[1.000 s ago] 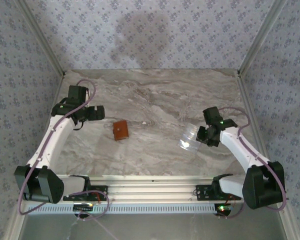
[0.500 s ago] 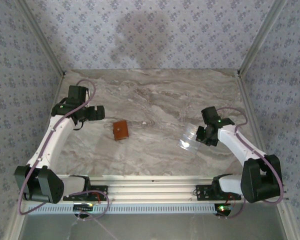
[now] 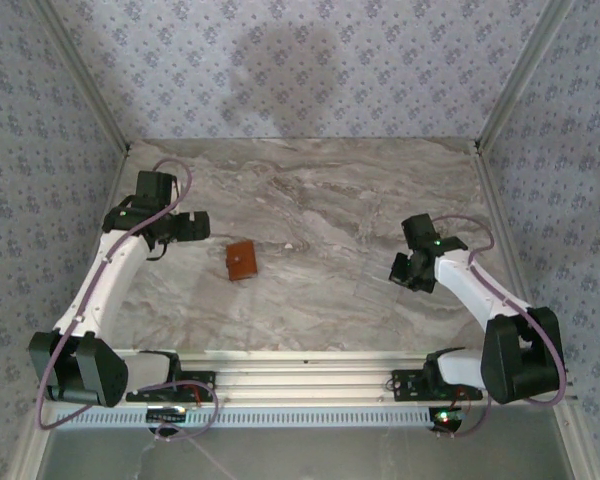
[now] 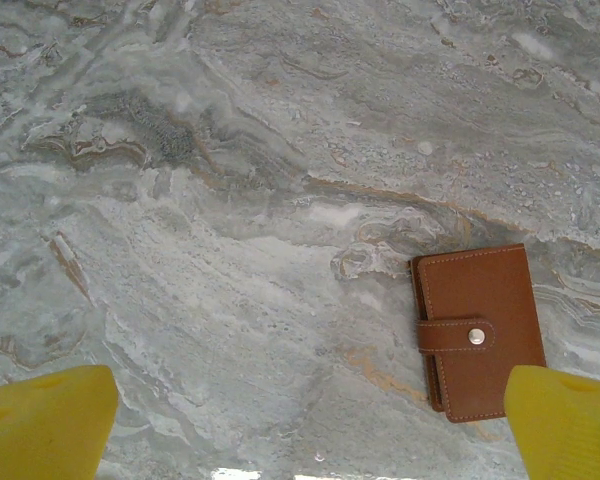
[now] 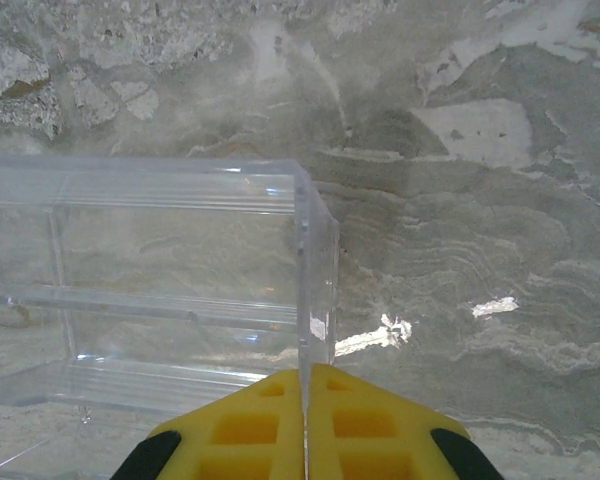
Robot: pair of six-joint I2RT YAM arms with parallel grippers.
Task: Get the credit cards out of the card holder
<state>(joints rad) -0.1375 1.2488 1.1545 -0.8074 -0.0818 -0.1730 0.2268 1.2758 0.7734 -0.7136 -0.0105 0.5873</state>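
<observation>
My right gripper moves the box outward and toward the card holder (image 3: 242, 261) next and releases the box's side there. The middle of the marble table lies bare, so there is space.
The card holder (image 3: 242, 261) is a small brown leather wallet lying flat on the marble table, closed with its snap strap fastened; it also lies at the lower right of the left wrist view (image 4: 477, 330). No credit cards are in view. My left gripper (image 3: 197, 225) hovers just left of the card holder, open, and its yellow fingertips (image 4: 45, 420) stand wide apart with nothing between them. My right gripper (image 3: 401, 272) is over the right half of the table, away from the card holder. Its yellow fingers (image 5: 240, 425) are shut on the thin wall of a clear plastic box (image 5: 160, 300).
The clear plastic box lies low on the marble (image 3: 310, 200) just left of my right gripper, faint from above. Patterned walls (image 3: 300, 70) and metal rails close in the table on three sides. The arm bases stand along the near edge.
My right gripper has closed on the clear box's wall and shifted a little to the left. The box has gone from tilted and glinting to low and faint. The left arm is still.
</observation>
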